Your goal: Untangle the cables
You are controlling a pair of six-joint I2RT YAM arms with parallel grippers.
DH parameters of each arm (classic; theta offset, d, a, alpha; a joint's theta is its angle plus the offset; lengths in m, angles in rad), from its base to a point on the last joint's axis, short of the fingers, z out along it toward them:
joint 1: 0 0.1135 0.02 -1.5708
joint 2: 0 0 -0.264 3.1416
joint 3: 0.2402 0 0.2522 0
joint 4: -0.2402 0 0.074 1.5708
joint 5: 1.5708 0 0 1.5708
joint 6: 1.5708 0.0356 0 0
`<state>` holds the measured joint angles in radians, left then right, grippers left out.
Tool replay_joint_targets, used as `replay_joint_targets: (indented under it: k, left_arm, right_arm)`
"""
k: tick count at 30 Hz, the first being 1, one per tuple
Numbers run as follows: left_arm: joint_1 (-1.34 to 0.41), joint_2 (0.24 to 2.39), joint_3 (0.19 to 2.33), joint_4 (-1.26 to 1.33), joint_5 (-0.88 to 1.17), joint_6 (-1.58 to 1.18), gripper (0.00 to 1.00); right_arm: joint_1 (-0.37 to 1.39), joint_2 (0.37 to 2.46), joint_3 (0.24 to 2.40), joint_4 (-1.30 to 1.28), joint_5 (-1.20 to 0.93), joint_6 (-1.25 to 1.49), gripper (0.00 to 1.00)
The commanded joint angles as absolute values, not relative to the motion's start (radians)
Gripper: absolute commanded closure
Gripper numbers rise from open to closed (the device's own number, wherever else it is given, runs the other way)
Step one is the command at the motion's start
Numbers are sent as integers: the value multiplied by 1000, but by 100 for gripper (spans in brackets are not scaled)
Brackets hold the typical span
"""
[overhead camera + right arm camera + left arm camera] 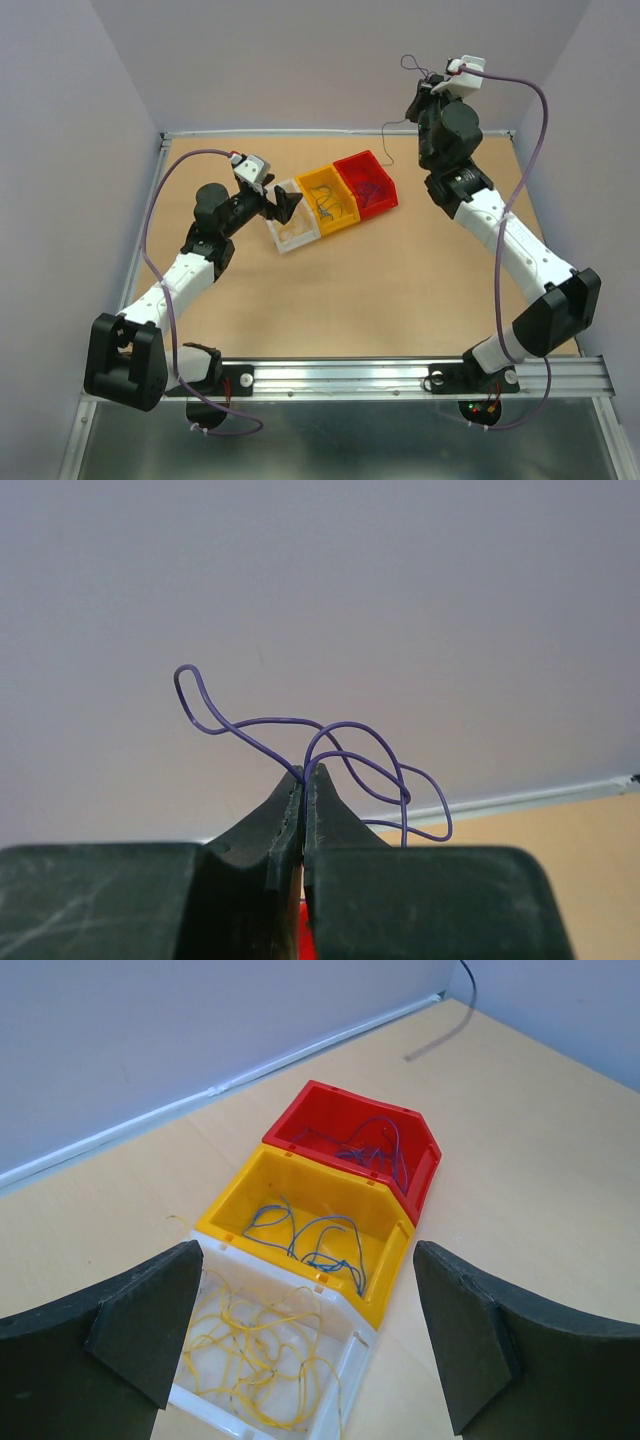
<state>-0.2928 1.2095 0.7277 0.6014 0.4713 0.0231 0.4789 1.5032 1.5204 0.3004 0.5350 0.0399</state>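
My right gripper will next move down, left in the top view, into the red bin (428, 1160) to release the purple wire by similar ones.
My right gripper (424, 86) is raised high at the back right and is shut on a thin purple wire (350, 727). The wire loops above the fingertips (304, 772), and one end hangs down toward the table (390, 127). My left gripper (308, 1305) is open and empty, just above the white bin (357, 1345) holding tangled yellow wires (255, 1345). The yellow bin (397, 1250) holds blue wires (310, 1240). The red bin (428, 1160) holds bluish-purple wires (378, 1145).
The three bins stand side by side in a diagonal row, white (283, 244), yellow (318, 178), red (358, 162), behind the table's centre. A metal rail (400, 372) runs along the near edge. Walls enclose the table on three sides.
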Motion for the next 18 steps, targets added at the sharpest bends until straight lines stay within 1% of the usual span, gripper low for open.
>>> replay_joint_targets:
  k: [1,9,14,18]
  left_arm:
    - [-293,1210,730,657,489,38,1]
    - [-293,1216,733,653,486,40,1]
    - [-291,1220,735,653,480,46,1]
    - [-293,1230,736,653,483,45,1]
  right_arm:
    - [476,1517,1448,341,537,28,99]
    - [476,1509,1261,382,554,60,100]
    - [477,1562,1213,399,540,75,100]
    - [479,1597,1181,385,461,142,99]
